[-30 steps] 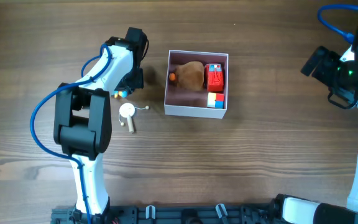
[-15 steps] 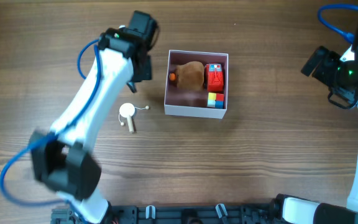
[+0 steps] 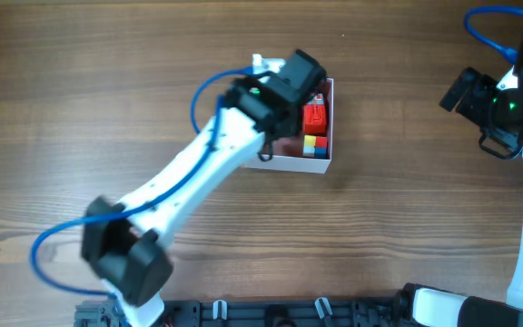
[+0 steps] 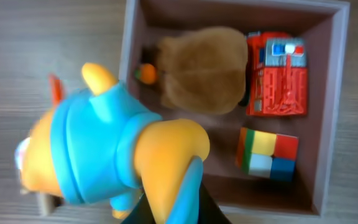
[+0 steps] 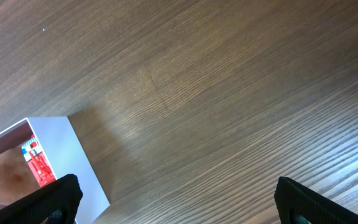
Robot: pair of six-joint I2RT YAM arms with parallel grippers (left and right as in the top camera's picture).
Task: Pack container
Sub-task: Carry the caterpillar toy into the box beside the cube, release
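Observation:
The left gripper moves down into the container next, shifting toward the multicoloured cube over the container's bottom by the brown plush, since that spot is free.
The container [image 3: 331, 127], a square white-walled box with a dusty-pink inside, also shows in the left wrist view [image 4: 339, 93] and the right wrist view [image 5: 82, 165]. It holds a brown plush [image 4: 204, 68], a red toy truck [image 4: 277, 84], a multicoloured cube [image 4: 267, 152] and a small orange ball [image 4: 145, 73]. My left gripper [image 3: 284, 86] hovers over the container's left part, shut on a blue and orange toy figure [image 4: 104, 143]. My right gripper [image 5: 179, 202] is open and empty, far right of the container over bare table [image 3: 468, 91].
The left arm [image 3: 198, 173] stretches diagonally from the table's front left to the container and hides the table under it. Wooden tabletop [image 3: 398, 209] lies between the container and the right arm.
My left arm has swung right from the table left of the container to above it, carrying the blue and orange toy. The right arm has not moved.

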